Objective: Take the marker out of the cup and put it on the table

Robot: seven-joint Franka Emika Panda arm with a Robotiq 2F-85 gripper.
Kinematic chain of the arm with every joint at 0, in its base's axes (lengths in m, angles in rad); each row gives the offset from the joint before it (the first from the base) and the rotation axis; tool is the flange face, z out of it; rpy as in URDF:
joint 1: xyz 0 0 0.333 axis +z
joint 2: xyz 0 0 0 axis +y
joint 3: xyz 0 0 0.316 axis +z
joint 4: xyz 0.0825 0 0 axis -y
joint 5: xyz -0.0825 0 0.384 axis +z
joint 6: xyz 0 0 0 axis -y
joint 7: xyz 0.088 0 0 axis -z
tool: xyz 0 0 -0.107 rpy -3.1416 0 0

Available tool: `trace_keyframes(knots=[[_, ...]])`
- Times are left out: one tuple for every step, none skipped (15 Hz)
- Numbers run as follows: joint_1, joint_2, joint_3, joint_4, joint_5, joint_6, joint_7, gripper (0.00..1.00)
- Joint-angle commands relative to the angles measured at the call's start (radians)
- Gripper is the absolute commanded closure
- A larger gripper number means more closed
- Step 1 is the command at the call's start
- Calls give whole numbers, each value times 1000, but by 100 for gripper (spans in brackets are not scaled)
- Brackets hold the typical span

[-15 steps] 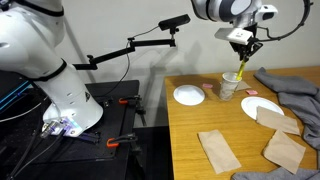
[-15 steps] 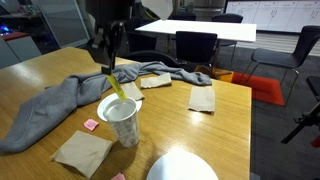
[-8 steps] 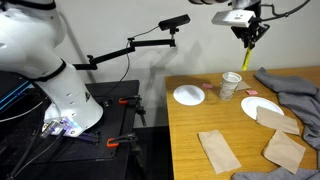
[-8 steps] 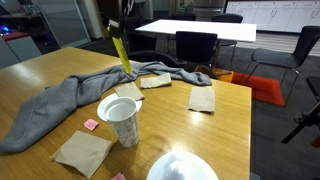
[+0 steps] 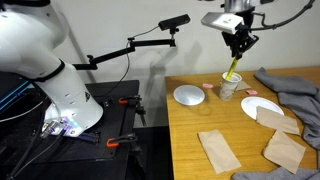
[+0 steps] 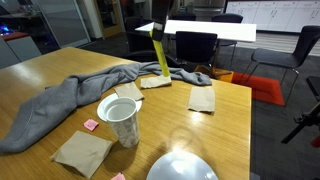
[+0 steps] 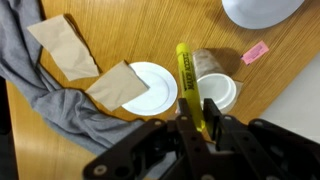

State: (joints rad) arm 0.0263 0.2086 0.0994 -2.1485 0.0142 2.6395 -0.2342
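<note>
My gripper needs to move away from the cup [image 5: 229, 87] and down to free the marker over the bare tabletop below my gripper, beside the plate farther from the cloth.
My gripper [image 5: 238, 42] is shut on the yellow marker [image 5: 232, 70] and holds it in the air, hanging slightly tilted with its tip down. The pale paper cup [image 5: 229, 87] stands upright on the wooden table [image 5: 190, 130], below the marker. In an exterior view the marker [image 6: 160, 55] hangs clear of the cup [image 6: 120, 118], beyond it. In the wrist view the marker [image 7: 187, 80] runs out between my fingers [image 7: 213, 116], its tip over the table between the cup [image 7: 218, 91] and a white plate [image 7: 150, 87]. The gripper [image 7: 199, 114] is above both.
Two white plates [image 5: 189, 95] [image 5: 262, 108] flank the cup. A grey cloth [image 6: 70, 95] lies across the table behind it. Several brown napkins [image 5: 218, 150] [image 6: 203, 97] and small pink pieces [image 6: 91, 124] lie around. The table edge runs along the side facing the robot base [image 5: 60, 100].
The marker was in the cup a second ago. My gripper lifted it out, rose, then came down slightly and moved sideways away from the cup.
</note>
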Motion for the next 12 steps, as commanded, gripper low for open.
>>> trace_keyframes(knots=[[-25,-27,-1,-52,62,-63,-11,95],[-27,-19,-4,-58,72,-76,-1,95],[-29,-11,-6,-64,84,-91,9,95],[-33,-3,-5,-68,103,-109,6,95],[-36,8,-6,-71,116,-126,11,95],[-41,25,-4,-70,138,-145,7,95],[-41,45,-6,-67,151,-161,17,95],[-41,65,-9,-60,157,-180,29,95],[-39,91,-12,-51,160,-193,42,95],[-34,118,-21,-40,147,-205,72,95],[-29,149,-27,-28,138,-214,101,95],[-27,181,-29,-15,137,-222,123,95]])
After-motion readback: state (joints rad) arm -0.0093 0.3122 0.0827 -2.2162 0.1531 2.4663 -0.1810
